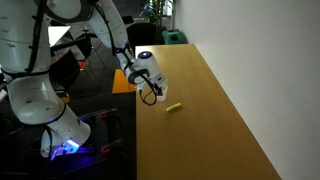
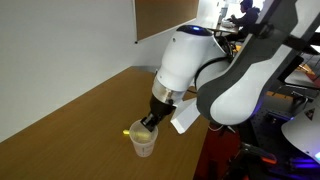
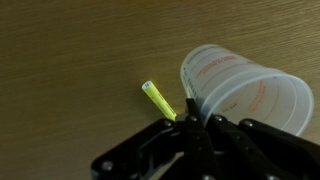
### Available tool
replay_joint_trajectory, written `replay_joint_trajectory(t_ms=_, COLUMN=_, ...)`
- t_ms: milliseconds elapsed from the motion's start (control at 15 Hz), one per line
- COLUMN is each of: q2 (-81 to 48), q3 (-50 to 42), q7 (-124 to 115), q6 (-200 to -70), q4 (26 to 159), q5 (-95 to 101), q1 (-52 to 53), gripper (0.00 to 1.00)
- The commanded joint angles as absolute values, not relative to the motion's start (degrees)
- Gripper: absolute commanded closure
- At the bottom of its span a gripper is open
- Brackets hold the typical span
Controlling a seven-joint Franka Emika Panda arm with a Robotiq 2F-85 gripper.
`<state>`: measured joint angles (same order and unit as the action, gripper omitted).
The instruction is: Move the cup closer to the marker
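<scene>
I should next use my gripper to lower the cup onto the bare tabletop next to the yellow marker and let go of it there, since the marker already lies close by.
The cup is a translucent whitish plastic cup with red printed marks, and in the wrist view it fills the right side. My gripper is shut on the cup's rim, with one finger inside the wall and one outside. The yellow marker lies on the wooden table just left of the cup, its near end hidden by my fingers. In an exterior view the cup stands under my gripper with the marker right beside it. In an exterior view the marker lies just right of my gripper.
The wooden table is long and narrow; its left edge runs close to my gripper. A green box stands at the far end. The robot base and cables are off the table's side.
</scene>
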<state>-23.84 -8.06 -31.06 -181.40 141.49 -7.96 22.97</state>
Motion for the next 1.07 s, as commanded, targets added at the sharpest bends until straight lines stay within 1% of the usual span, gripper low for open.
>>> replay_joint_trajectory(t_ms=0, q2=-23.76, q3=-6.85, q7=-28.17, q6=-177.57, q4=140.36, q5=-10.61, q1=21.10, gripper=0.99)
replay_joint_trajectory(t_ms=533, q2=-26.68, q3=-6.35, q7=-27.39, q6=-177.61, q4=137.50, q5=-9.87, q1=20.09, gripper=0.99)
replay_joint_trajectory(t_ms=800, q2=-28.41, q3=-3.62, q7=-25.19, q6=-177.74, q4=135.79, q5=-10.14, q1=17.09, gripper=0.99)
replay_joint_trajectory(t_ms=867, q2=-28.79, q3=-2.85, q7=-24.86, q6=-177.86, q4=135.40, q5=-10.23, q1=16.30, gripper=0.88)
replay_joint_trajectory(t_ms=933, q2=-29.05, q3=-2.27, q7=-24.58, q6=-177.85, q4=135.09, q5=-10.28, q1=15.66, gripper=0.68)
replay_joint_trajectory(t_ms=1000, q2=-29.33, q3=-2.18, q7=-24.33, q6=-177.89, q4=134.81, q5=-10.26, q1=15.47, gripper=0.63)
